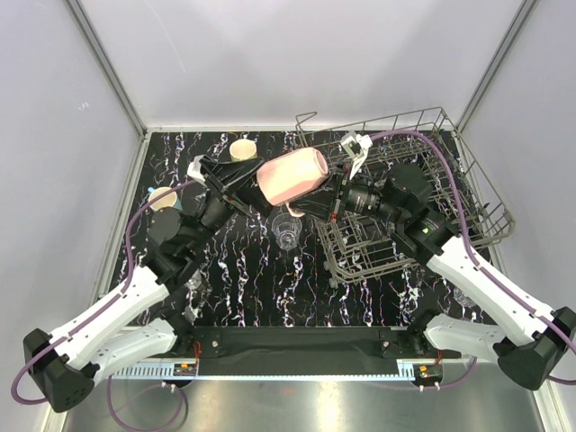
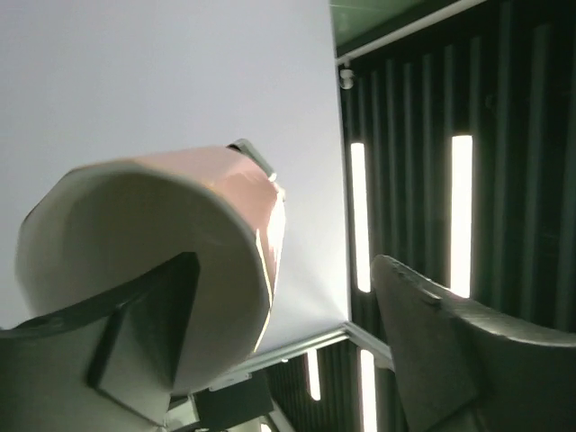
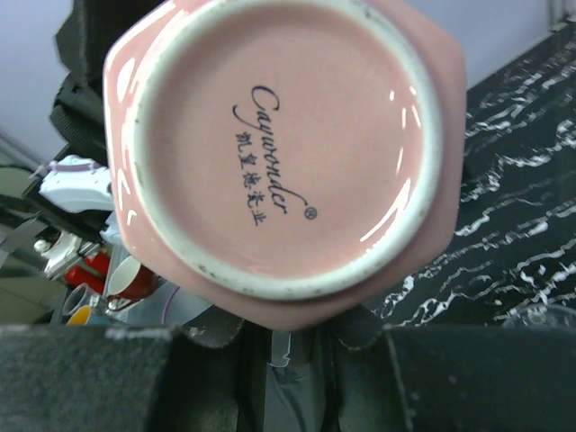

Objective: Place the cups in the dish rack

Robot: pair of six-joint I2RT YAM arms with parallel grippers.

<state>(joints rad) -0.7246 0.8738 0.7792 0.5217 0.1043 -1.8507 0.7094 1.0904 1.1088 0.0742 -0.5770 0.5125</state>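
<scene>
The robot's right gripper should next swing to the right in the top view, lower the mug and release it, because the rack's far corner [image 1: 432, 155] is below it on that side.
A pink mug [image 1: 292, 175] hangs on its side in the air between my two arms, left of the dish rack [image 1: 423, 180]. My right gripper [image 1: 326, 205] is shut on its handle. In the right wrist view the mug's base [image 3: 279, 135] fills the frame, with the gripper [image 3: 292, 346] pinching just under it. My left gripper [image 1: 247, 184] is at the mug's mouth. In the left wrist view it [image 2: 288, 265] is open: one finger [image 2: 153, 315] sits inside the mug [image 2: 135, 225], the other [image 2: 450, 351] stands well apart.
A clear glass [image 1: 286, 229] stands on the black marbled table under the mug. A pale yellow mug [image 1: 243, 148] is at the back and a light blue one, cream inside [image 1: 162, 198], at the left edge. Another clear glass [image 1: 465, 294] sits in front of the rack's right end.
</scene>
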